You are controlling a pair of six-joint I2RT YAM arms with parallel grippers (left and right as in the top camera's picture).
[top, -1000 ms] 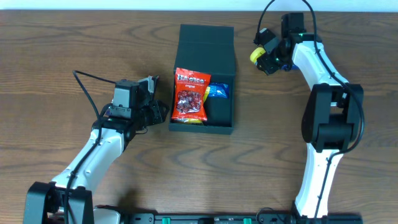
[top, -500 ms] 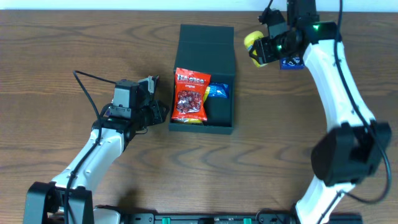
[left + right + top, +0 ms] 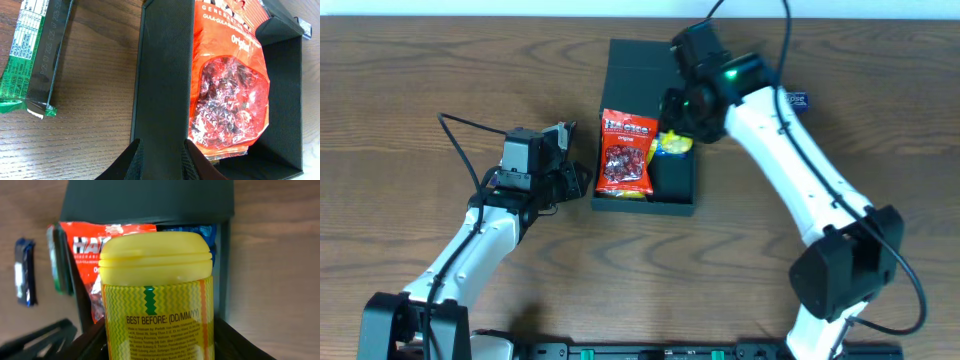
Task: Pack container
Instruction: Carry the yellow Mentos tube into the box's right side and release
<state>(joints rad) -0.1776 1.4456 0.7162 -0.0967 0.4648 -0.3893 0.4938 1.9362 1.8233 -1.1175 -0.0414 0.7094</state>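
Next, my right gripper moves down into the container and toward the red snack bag, over the part of the container's bottom beside it. The bottom there lies bare.
The dark green container (image 3: 650, 62) stands open at the table's middle, its lid flap folded back. A red snack bag (image 3: 626, 152) and a blue packet (image 3: 186, 231) lie inside. My left gripper (image 3: 582, 182) is part open above the table by the container's left wall (image 3: 162, 90). My right gripper (image 3: 676, 120) is shut on a yellow tube with a yellow cap (image 3: 156, 305) and holds it over the container's right half, where the tube (image 3: 672, 145) shows just under the wrist.
A green-and-black snack bar (image 3: 37, 50) lies on the wood just left of the container. A dark blue packet (image 3: 794, 100) lies at the back right. Another dark blue bar (image 3: 25, 272) lies left of the container in the right wrist view.
My right arm has swung left from the back right with the yellow tube, leaving the dark blue packet uncovered, and now hangs over the container. The left arm has not moved.
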